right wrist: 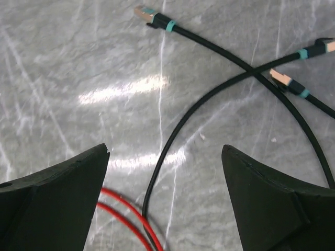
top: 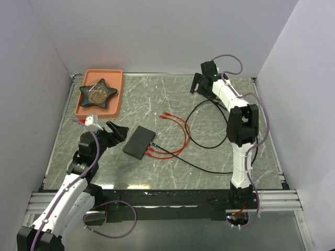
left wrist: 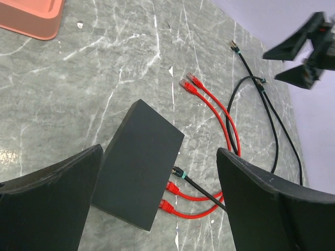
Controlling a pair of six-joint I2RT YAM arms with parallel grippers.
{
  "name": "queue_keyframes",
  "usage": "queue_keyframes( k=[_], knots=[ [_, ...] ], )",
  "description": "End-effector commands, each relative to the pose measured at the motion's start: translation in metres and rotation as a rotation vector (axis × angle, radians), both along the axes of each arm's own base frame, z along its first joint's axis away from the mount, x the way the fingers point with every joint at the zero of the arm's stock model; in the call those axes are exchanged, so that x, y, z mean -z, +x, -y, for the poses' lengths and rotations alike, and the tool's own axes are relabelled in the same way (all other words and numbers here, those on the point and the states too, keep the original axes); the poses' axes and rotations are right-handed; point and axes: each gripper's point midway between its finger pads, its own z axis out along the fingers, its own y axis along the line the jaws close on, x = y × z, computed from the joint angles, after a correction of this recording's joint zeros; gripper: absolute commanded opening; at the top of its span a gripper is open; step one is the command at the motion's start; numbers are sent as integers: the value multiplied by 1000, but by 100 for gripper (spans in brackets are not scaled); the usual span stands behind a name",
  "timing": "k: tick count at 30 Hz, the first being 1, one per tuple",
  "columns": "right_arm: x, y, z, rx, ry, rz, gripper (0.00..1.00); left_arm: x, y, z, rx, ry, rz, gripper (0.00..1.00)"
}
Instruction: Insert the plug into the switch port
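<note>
My right gripper will next move down over the cable's bend (top: 199, 104) (right wrist: 183, 120) beside the crossing and close its fingers, because the thin black cable runs single below my open fingers.
The flat black switch (top: 139, 142) lies left of the table's middle, and it also shows in the left wrist view (left wrist: 138, 162). Two red plugs (left wrist: 168, 196) sit in its sockets. A black plug with a teal band (left wrist: 179, 172) lies at the same edge; I cannot tell if it is seated. My left gripper (top: 118, 130) is open and empty just left of the switch, its jaws either side of it in the left wrist view (left wrist: 159, 154). My right gripper (top: 201, 85) is open and empty at the far right, above loose black plugs (right wrist: 145, 12) and cable (right wrist: 172, 141).
An orange tray (top: 115, 99) with a dark star-shaped dish (top: 98, 92) stands at the far left. Two loose red plugs (top: 165, 115) lie mid-table, their cables looping to the switch. Black cables (top: 209, 144) loop across the right half. White walls enclose three sides.
</note>
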Motion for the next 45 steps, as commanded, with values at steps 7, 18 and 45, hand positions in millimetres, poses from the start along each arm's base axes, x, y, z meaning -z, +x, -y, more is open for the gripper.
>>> queue_keyframes(
  k=[7, 18, 45],
  knots=[
    [27, 5, 29, 104, -76, -151, 76, -10, -2, 12, 84, -5, 59, 96],
    [66, 9, 33, 82, -130, -218, 62, -18, -7, 18, 121, -19, 93, 95],
    [97, 14, 11, -23, -59, -264, 18, -20, -11, 20, 140, -14, 105, 95]
  ],
)
